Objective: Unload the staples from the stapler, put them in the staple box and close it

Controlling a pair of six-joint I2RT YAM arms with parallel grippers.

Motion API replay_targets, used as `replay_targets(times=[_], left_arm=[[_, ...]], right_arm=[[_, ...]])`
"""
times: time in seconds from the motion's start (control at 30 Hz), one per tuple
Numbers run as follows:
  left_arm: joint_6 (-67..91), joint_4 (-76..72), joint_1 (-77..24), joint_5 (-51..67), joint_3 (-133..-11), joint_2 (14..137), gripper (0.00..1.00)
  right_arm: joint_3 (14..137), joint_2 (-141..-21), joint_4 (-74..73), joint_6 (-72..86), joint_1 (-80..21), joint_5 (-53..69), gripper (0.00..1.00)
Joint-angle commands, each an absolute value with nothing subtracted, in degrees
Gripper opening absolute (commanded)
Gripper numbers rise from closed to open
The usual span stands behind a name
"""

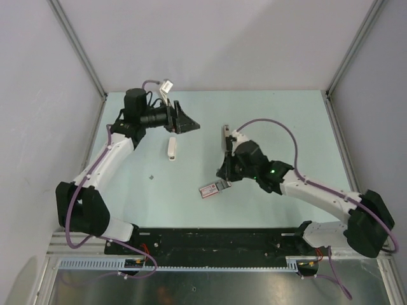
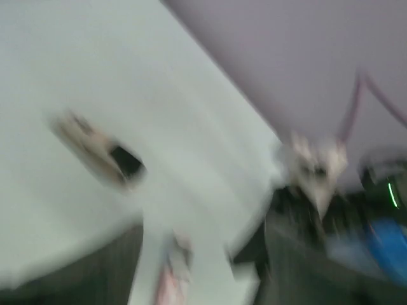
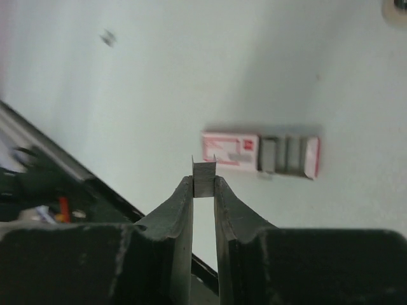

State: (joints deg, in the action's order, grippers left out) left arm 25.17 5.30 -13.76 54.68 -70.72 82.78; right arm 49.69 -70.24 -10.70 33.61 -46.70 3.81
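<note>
The packet's open end [image 1: 223,185] [image 3: 294,155] is below my right gripper and holds another strip, so the gripper needs to go down toward the right in its wrist view and release the strip of staples into it.
The stapler lies in two parts: a white shell [image 1: 171,147] near my left gripper, and a narrow grey channel part [image 1: 225,136] beside my right wrist. My right gripper [image 1: 224,178] is shut on a short grey strip of staples [image 3: 204,178] and holds it well above the table, near the pink-and-grey packet [image 3: 259,154]. My left gripper [image 1: 187,123] hovers above the white shell with its jaws spread and nothing between them. The left wrist view is badly blurred; a blurred oblong thing [image 2: 95,149] shows there.
The packet [image 1: 213,189] lies at mid-table in front of my right gripper. A tiny grey bit [image 1: 151,177] lies on the table to the left, also in the right wrist view [image 3: 108,38]. Walls close in the table at the back and sides.
</note>
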Motion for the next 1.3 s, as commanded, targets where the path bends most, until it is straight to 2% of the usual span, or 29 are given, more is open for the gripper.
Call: replay_targets(times=[0.0, 0.2, 0.53, 1.27], left_arm=[[1.77, 23.37, -14.85, 38.66, -69.03, 79.33, 0.81], [-7.11, 25.49, -16.08, 32.02, -62.78, 76.92, 0.81], [-10.54, 26.49, -18.13, 27.91, -59.11, 75.81, 0.81], [-10.03, 26.74, -18.33, 29.12, -58.11, 73.92, 0.81]], right_arm=[[50.44, -75.70, -18.74, 30.02, -50.33, -5.59, 0.03], [51.50, -81.80, -19.32, 28.97, -52.22, -9.47, 0.03], [56.97, -90.16, -20.89, 25.26, -53.85, -14.10, 0.05], [59.58, -96.50, -20.52, 21.79, -54.02, -15.62, 0.07]])
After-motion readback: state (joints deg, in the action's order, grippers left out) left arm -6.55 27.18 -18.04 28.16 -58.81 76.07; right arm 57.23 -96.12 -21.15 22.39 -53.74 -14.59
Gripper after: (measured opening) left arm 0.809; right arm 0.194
